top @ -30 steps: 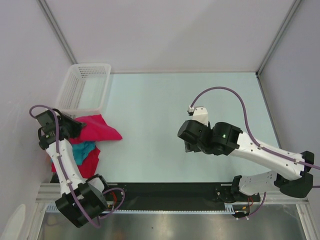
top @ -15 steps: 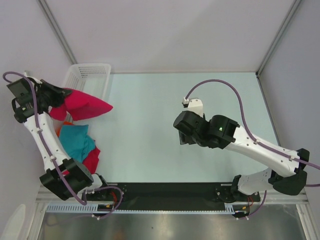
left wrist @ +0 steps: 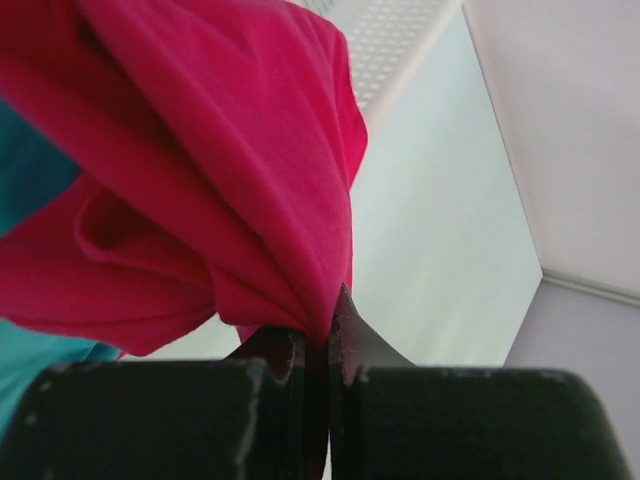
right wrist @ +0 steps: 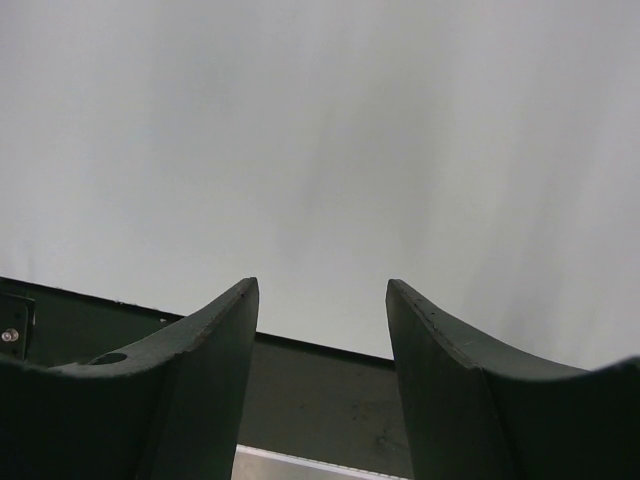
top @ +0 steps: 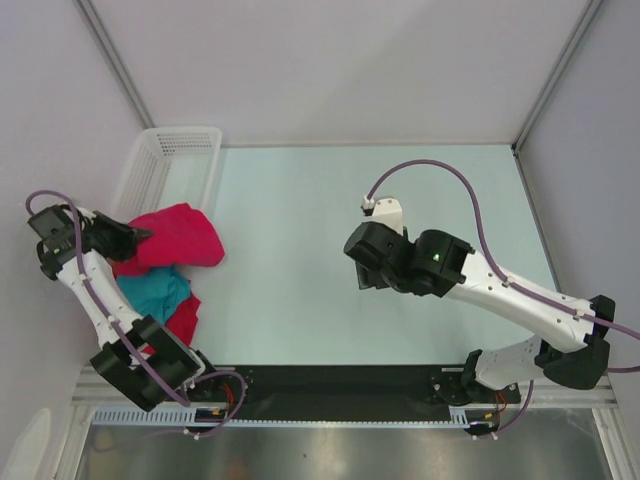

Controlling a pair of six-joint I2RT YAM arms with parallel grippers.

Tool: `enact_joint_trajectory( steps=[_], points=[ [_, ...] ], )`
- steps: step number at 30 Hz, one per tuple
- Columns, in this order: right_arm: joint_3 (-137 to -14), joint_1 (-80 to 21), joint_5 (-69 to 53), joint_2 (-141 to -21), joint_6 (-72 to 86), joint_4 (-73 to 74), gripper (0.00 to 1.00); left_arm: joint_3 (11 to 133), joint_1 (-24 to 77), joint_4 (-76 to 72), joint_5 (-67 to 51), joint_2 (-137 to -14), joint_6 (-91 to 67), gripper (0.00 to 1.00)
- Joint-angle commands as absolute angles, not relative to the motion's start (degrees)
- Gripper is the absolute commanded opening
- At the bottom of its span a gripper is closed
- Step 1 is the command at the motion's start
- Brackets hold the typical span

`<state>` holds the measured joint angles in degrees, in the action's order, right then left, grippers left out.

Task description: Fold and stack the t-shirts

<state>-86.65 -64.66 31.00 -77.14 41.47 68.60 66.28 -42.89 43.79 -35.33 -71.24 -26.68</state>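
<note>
I will pull the crimson t-shirt in my left gripper back, away from the basket, over the teal t-shirt [top: 157, 293], because the crimson one overlaps the basket's near end.
A crimson-red t-shirt [top: 178, 238] hangs bunched from my left gripper [top: 132, 238], which is shut on a fold of it at the table's left side. In the left wrist view the cloth [left wrist: 220, 170] is pinched between the closed jaws of the gripper [left wrist: 322, 335]. Under it lies a teal folded t-shirt [top: 157, 293] on a red one [top: 185, 316]. An orange one does not show. My right gripper [top: 372, 283] is open and empty over the bare middle of the table; the right wrist view [right wrist: 322, 290] shows the table's near edge and the black rail between its fingers.
A white mesh basket [top: 168, 180] stands at the back left, just behind the held shirt. The pale table [top: 380, 200] stretches from the pile to the right arm. A black rail [top: 330, 385] runs along the near edge.
My left gripper lifted the crimson shirt off the pile up toward the basket, then lowered it again, so the shirt now hangs bunched over the teal one. The right arm shifted slightly left.
</note>
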Motion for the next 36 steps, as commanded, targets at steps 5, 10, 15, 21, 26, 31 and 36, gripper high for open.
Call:
enact_joint_trajectory(
  steps=[5,10,15,21,26,31,36],
  points=[
    [-86.3,-64.0,30.9,-74.5,40.4,68.6,0.59,63.9,-50.7,46.1,-35.0,-61.4,-23.9,0.0],
    [-86.7,-63.6,31.5,-73.5,40.1,70.2,0.59,60.6,-55.4,46.0,-35.5,-58.2,-26.2,0.0],
    [-86.2,-63.5,31.5,-72.0,40.3,71.1,0.59,60.1,-56.9,46.0,-33.1,-55.0,-27.8,0.0],
    [-85.1,-63.2,31.7,-70.6,40.3,71.6,0.59,58.4,-57.5,46.8,-32.3,-54.2,-27.3,0.0],
    [-84.7,-62.8,31.7,-69.7,40.5,72.4,0.59,57.3,-58.9,47.6,-30.6,-51.9,-27.9,0.0],
    [-84.3,-62.6,31.6,-68.6,40.8,73.3,0.59,57.1,-59.9,48.8,-29.2,-50.5,-28.5,0.0],
    [-83.8,-62.2,31.6,-67.5,41.0,73.9,0.59,56.7,-61.3,50.2,-27.2,-48.9,-28.9,0.0]
  ],
)
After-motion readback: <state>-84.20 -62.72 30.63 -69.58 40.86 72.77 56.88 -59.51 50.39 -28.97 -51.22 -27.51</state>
